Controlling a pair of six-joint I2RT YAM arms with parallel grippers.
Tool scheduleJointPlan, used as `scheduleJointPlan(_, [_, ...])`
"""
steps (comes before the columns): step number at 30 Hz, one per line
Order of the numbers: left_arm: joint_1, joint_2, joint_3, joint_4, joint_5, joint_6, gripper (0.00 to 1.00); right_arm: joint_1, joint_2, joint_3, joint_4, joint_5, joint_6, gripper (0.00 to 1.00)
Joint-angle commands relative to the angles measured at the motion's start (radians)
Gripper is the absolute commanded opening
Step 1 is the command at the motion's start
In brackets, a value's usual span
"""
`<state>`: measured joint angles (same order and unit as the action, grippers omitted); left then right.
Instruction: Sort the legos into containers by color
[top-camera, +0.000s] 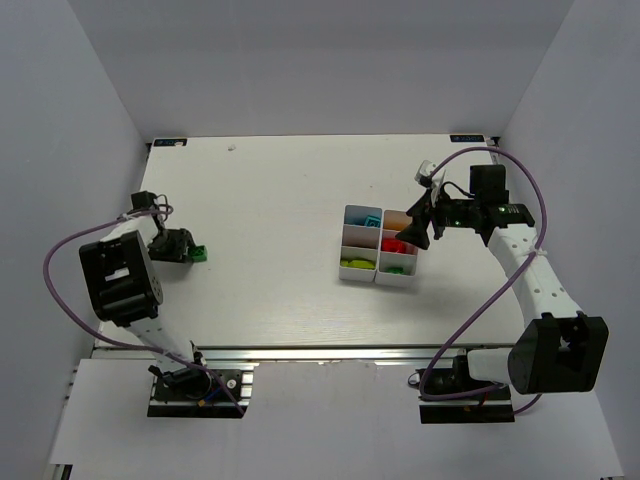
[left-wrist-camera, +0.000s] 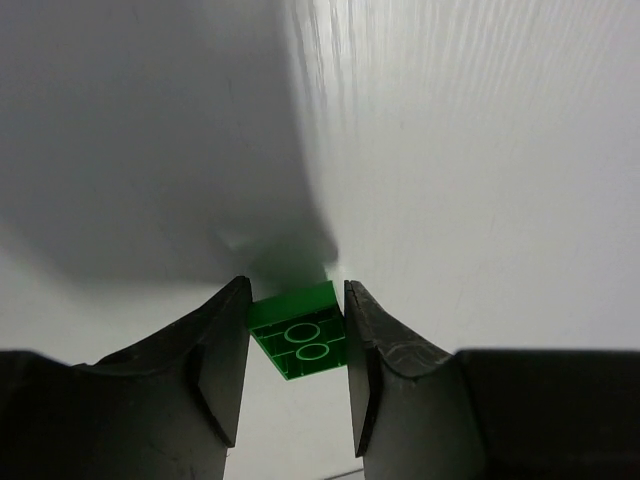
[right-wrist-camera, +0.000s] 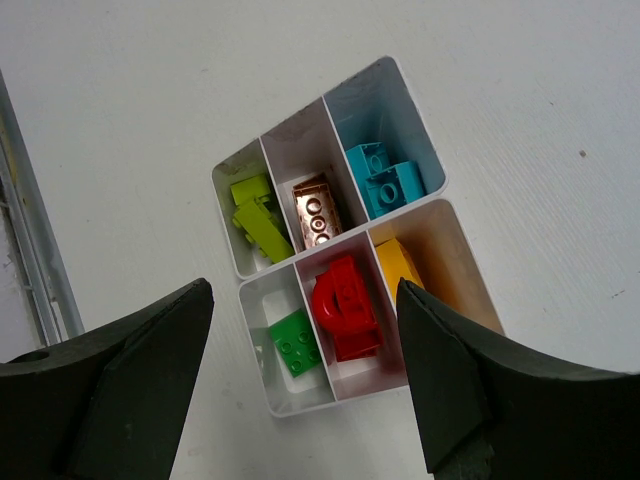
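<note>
My left gripper holds a green lego, so next it should rise, cross toward the right in the top view and release it over the near bin by the red legos.
A green lego (left-wrist-camera: 300, 335) is held underside up just above the table at the far left (top-camera: 201, 253). My left gripper (left-wrist-camera: 297, 345) stands low over it, and both fingers press its sides, so it is shut on this brick. The white containers (top-camera: 377, 248) stand right of centre. Seen in the right wrist view, the containers (right-wrist-camera: 301, 408) hold lime green (right-wrist-camera: 258, 215), coppery (right-wrist-camera: 317, 210), cyan (right-wrist-camera: 385, 178), green (right-wrist-camera: 295, 343), red (right-wrist-camera: 345, 305) and yellow (right-wrist-camera: 400, 265) legos, one colour per bin. My right gripper (right-wrist-camera: 305, 300) hovers open above them with nothing between its fingers (top-camera: 415, 232).
White walls close in the table on the left, back and right. A metal rail (top-camera: 300, 352) runs along the near edge between the arm bases. The right arm's purple cable (top-camera: 470, 310) loops over the table's right side.
</note>
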<state>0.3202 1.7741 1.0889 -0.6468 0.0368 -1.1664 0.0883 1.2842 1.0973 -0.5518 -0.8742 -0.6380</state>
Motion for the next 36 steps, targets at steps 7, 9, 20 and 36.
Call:
scheduleJointPlan(7, [-0.337,-0.34,-0.069,0.131,0.216,0.197,0.06,0.004,-0.032,0.029,0.041,-0.009,0.029,0.78])
scheduleJointPlan(9, [-0.468,-0.413,-0.066,0.223,0.207,0.217,0.05,0.004,-0.04,0.033,0.055,-0.002,0.041,0.78])
scheduleJointPlan(20, [-1.058,-0.495,-0.092,0.622,-0.02,0.562,0.0,-0.028,-0.219,-0.062,0.375,0.255,0.245,0.78])
scheduleJointPlan(36, [-1.411,-0.068,0.193,0.638,-0.483,0.749,0.0,-0.07,-0.324,-0.129,0.454,0.414,0.334,0.63])
